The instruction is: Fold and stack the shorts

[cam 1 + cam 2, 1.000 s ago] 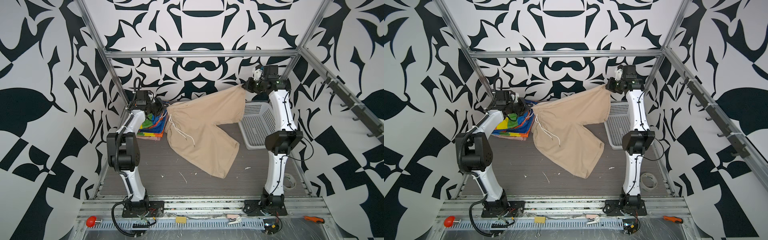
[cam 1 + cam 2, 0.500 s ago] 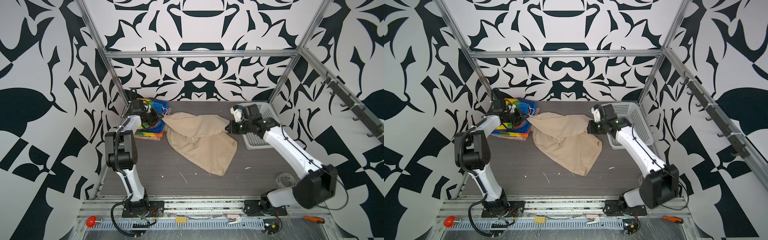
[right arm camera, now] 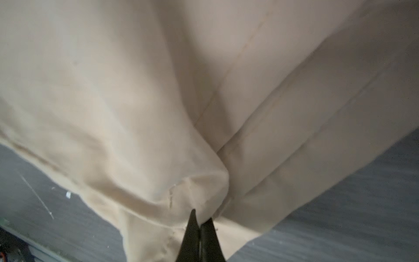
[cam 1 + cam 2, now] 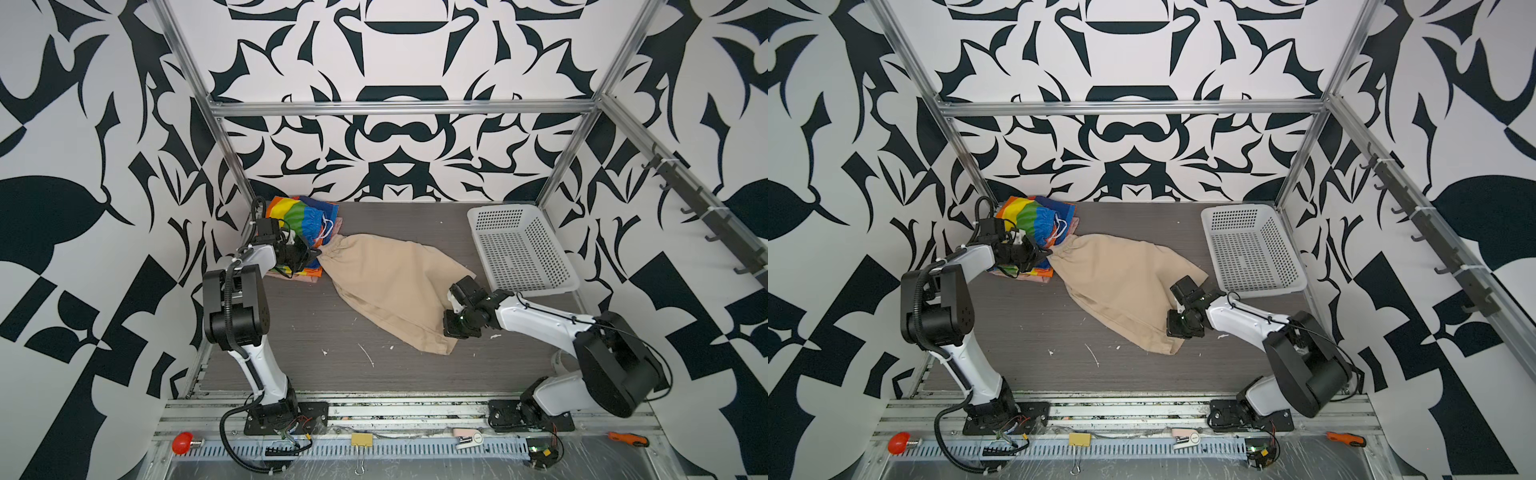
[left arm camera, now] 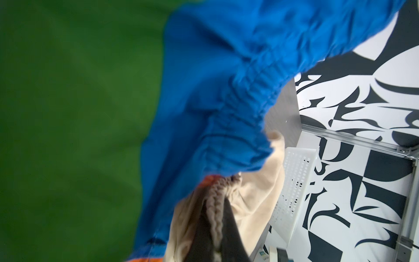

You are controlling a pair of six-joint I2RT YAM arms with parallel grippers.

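The beige shorts lie crooked and bunched, so my right gripper will pull their fold sideways to the bare tabletop by the white scrap nearest the basket and release it.
The beige shorts point(image 4: 390, 286) point(image 4: 1121, 286) lie folded over and stretched diagonally across the table in both top views. My left gripper point(image 4: 313, 254) point(image 4: 1046, 253) point(image 5: 215, 226) is shut on their gathered waist, at the edge of the rainbow-striped shorts point(image 4: 305, 216) point(image 4: 1034, 216) point(image 5: 204, 90). A salmon-pink pair point(image 4: 307, 279) peeks out under the rainbow one. My right gripper point(image 4: 448, 322) point(image 4: 1169, 322) point(image 3: 200, 223) is shut on a fold of the beige shorts point(image 3: 136, 90) near the leg hem, low over the table.
A white perforated basket point(image 4: 548, 245) point(image 4: 1283, 245) stands at the back right, close behind the right arm. White scraps point(image 4: 365, 353) litter the table front. A binder clip point(image 4: 359, 440), a red button point(image 4: 183, 442) and an orange tool point(image 4: 623, 438) lie on the front rail.
The beige shorts hung spread between two raised grippers; my right gripper has swept down and forward, laying them folded on the table. My left gripper dropped beside the rainbow pair.
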